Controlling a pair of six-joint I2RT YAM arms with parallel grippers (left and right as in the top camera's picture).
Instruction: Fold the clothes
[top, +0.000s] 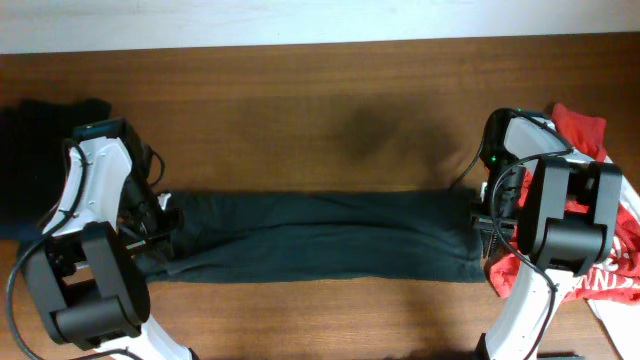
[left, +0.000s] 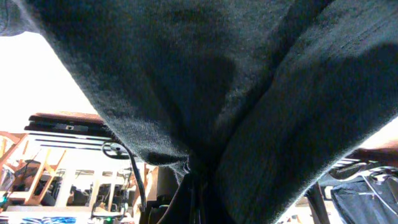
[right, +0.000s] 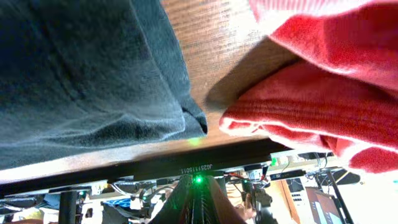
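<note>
Next, my left gripper carries the dark green garment's bunched end outward to the line of the garment's far edge and releases it.
A dark green garment lies stretched in a long band across the wooden table. My left gripper is at its left end, and in the left wrist view the dark fabric fills the frame and bunches into my shut jaws. My right gripper is at the garment's right end. In the right wrist view its fingers are pressed together with nothing seen between them, and the garment's corner lies flat on the table, apart from them.
A red garment with a red-and-white cloth lies piled at the right edge, right next to the right arm; it also shows in the right wrist view. A black garment lies at the far left.
</note>
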